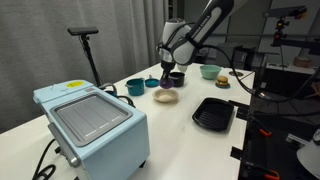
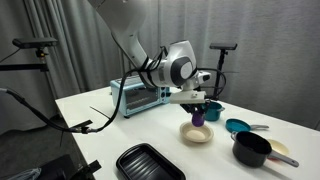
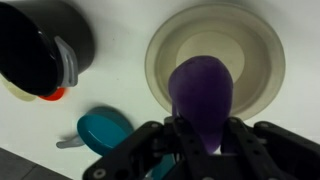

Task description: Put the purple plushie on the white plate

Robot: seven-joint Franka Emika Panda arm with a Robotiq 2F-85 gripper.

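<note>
The purple plushie still hangs above the cream-white plate, so my gripper needs to move down onto the plate below it and let the plushie go there.
My gripper (image 3: 205,135) is shut on the purple plushie (image 3: 200,92), a small dark-purple soft blob. In the wrist view it hangs directly over the cream-white plate (image 3: 255,45). In both exterior views the gripper (image 1: 166,80) (image 2: 198,108) holds the plushie (image 1: 166,83) (image 2: 198,116) just above the plate (image 1: 166,97) (image 2: 197,134) on the white table. I cannot tell whether the plushie touches the plate.
A black pot (image 3: 40,45) (image 2: 252,150) and a teal pan (image 3: 105,128) (image 2: 238,126) stand close to the plate. A black ridged tray (image 1: 213,113) (image 2: 148,163), a light-blue toaster oven (image 1: 92,122), a green bowl (image 1: 209,71) and a tripod (image 1: 90,50) are nearby.
</note>
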